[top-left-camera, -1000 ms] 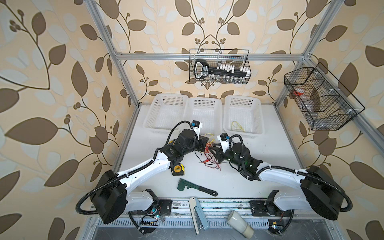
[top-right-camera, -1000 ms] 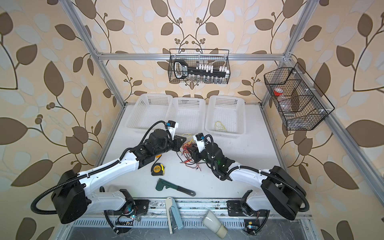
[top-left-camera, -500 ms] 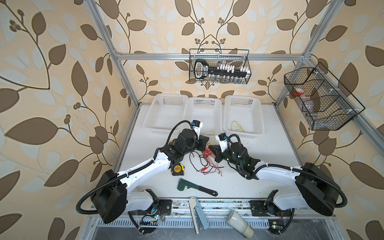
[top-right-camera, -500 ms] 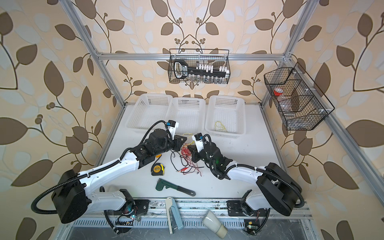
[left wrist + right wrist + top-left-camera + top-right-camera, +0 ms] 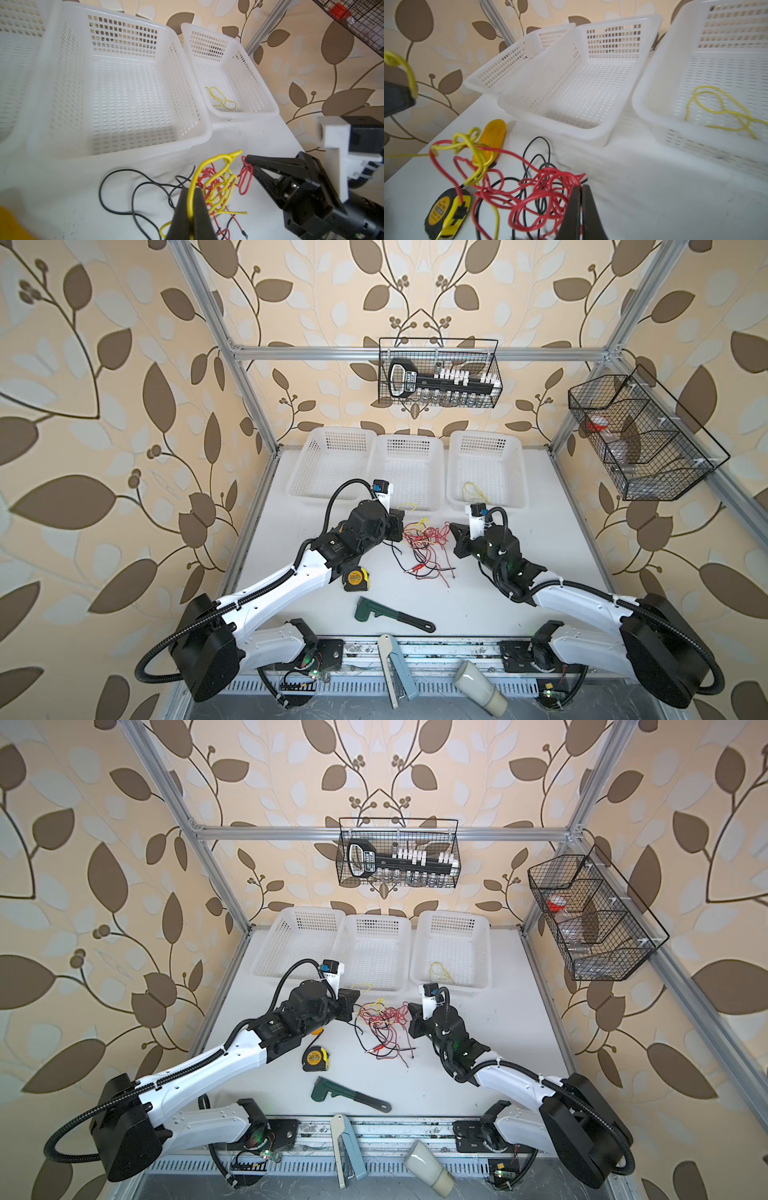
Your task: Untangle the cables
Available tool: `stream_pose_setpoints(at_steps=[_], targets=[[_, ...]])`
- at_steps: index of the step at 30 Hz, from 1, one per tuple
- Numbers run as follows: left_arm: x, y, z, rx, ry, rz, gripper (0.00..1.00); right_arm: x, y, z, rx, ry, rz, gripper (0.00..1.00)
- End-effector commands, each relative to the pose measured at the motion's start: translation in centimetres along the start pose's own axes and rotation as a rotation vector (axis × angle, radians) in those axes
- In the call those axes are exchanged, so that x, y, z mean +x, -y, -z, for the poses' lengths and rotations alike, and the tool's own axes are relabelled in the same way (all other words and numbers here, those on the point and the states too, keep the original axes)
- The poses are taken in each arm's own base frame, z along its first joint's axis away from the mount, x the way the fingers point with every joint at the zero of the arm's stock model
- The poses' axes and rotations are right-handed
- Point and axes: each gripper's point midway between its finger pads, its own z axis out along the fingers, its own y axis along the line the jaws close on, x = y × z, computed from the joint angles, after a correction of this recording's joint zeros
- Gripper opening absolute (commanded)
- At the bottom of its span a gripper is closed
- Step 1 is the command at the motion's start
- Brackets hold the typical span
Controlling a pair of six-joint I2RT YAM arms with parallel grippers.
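Note:
My right gripper will pull away from the left gripper over the bare tabletop [image 5: 636,176] next to the tangle and let go of the red cable [image 5: 542,187], since the yellow cable loops around it.
The cables [image 5: 422,537] are a tangle of thin red, black and yellow wires on the white table between both grippers, seen in both top views [image 5: 384,1019]. My left gripper [image 5: 192,190] is shut on a yellow cable [image 5: 207,164] that rises from between its fingers. It stands at the tangle's left side [image 5: 401,522]. My right gripper [image 5: 580,187] is shut on a red cable [image 5: 542,187] at the tangle's right side [image 5: 451,529]. A red loop hangs at its tip [image 5: 247,160]. Another yellow cable [image 5: 473,491] lies alone in the right-hand basket.
Three white baskets [image 5: 332,435] line the table's back. A yellow tape measure [image 5: 355,577] and a green-headed wrench [image 5: 390,614] lie in front of the tangle. A yellow-orange object [image 5: 492,135] lies under the left arm. Wire baskets [image 5: 438,373] hang on the walls.
My right gripper has shut on the red cable and drawn a little to the right, spreading the tangle. The left gripper has stayed shut and drawn a little to the left.

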Motion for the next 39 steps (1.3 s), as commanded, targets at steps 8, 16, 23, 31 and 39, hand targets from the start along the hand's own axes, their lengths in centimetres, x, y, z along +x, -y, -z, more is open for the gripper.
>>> stream_pose_setpoints(at_steps=[8, 16, 23, 31, 39], targets=[[-1.3, -3.3, 2.2, -0.192, 0.057, -0.073, 0.00, -0.1, 9.8, 4.3, 0.394, 0.035, -0.092, 0.00], [-1.0, -2.6, 1.9, -0.138, 0.056, -0.066, 0.00, -0.4, 8.4, 4.6, 0.302, 0.044, -0.047, 0.00], [-0.8, -1.0, 1.3, -0.054, 0.039, -0.067, 0.00, 0.0, 3.0, 3.0, 0.069, 0.019, 0.054, 0.00], [-0.4, 1.6, 0.8, 0.095, 0.023, -0.091, 0.00, -1.0, -3.1, 2.3, -0.192, -0.008, 0.094, 0.26], [0.4, 4.1, 0.3, 0.243, -0.008, -0.114, 0.00, -4.8, -7.8, 3.7, -0.406, 0.053, 0.110, 0.39]])
